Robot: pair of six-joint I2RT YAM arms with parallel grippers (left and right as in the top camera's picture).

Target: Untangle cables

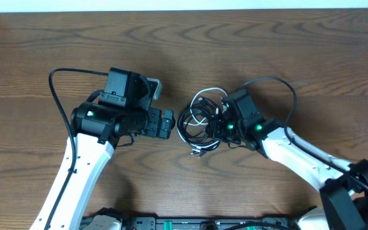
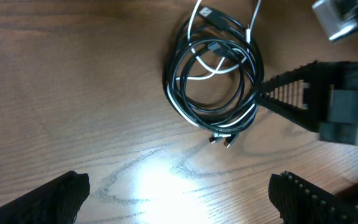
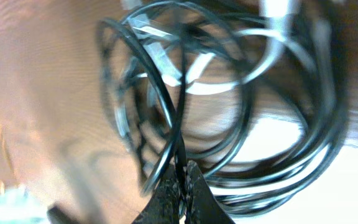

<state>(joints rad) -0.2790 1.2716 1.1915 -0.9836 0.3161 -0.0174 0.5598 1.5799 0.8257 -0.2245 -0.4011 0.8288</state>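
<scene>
Because the coil's black loops lie below my left gripper and to its right in the overhead view, I will bring the open fingers that way down onto them.
A coiled bundle of thin black cables with one white cord lies at the table's middle. In the left wrist view the coil shows whole, with plug ends at its near side. My right gripper sits on the coil's right side. In the right wrist view its fingers are pinched together on a black cable strand. My left gripper is open and empty just left of the coil, its fingers spread wide over bare wood.
The wooden table runs to a white wall edge at the back. Thick black arm wires loop beside the left arm and over the right arm.
</scene>
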